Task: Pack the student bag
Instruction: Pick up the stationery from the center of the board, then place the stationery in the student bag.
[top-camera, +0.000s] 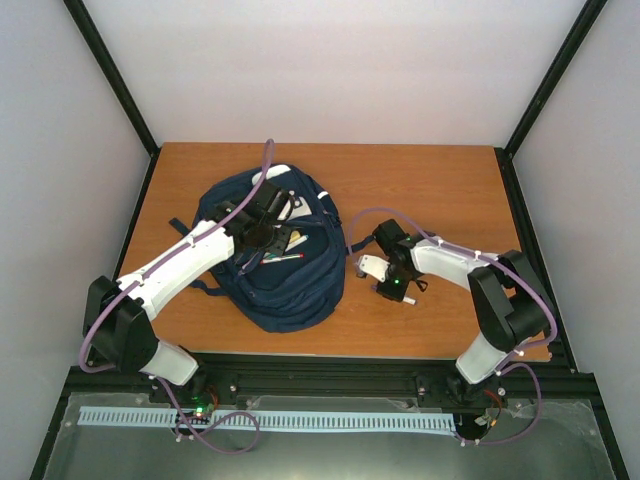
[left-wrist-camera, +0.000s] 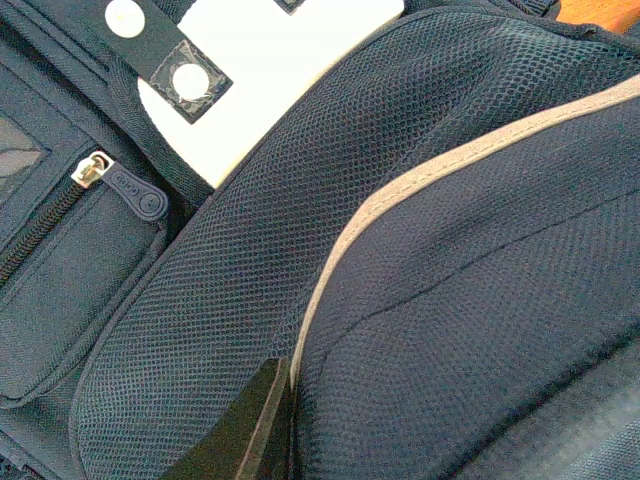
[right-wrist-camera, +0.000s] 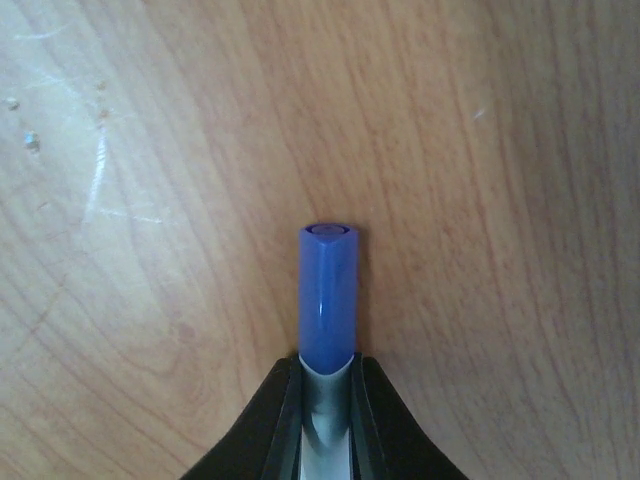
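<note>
My right gripper will next rise, cross left in the top view over the bag's opened front (top-camera: 293, 252), which already holds pens, then lower and release my pen.
The student bag (top-camera: 290, 290), navy with pale piping, lies on the wooden table left of centre. My left gripper (top-camera: 262, 228) is on its upper front. In the left wrist view one dark finger (left-wrist-camera: 250, 430) lies against the piping of a pocket edge (left-wrist-camera: 340, 250); the fabric covers the other finger, so the gripper looks shut on that edge. My right gripper (top-camera: 386, 280) hangs over bare table right of the bag. It is shut (right-wrist-camera: 328, 365) on a pen with a blue cap and pale barrel (right-wrist-camera: 328, 290), which points away just above the wood.
A red-and-white pen (top-camera: 283, 258) and a white item (top-camera: 296, 238) show in the bag's opened front. A zipper pull (left-wrist-camera: 135, 190) and a white patch (left-wrist-camera: 270, 70) lie beside my left gripper. Black frame posts and white walls enclose the table (top-camera: 440, 190).
</note>
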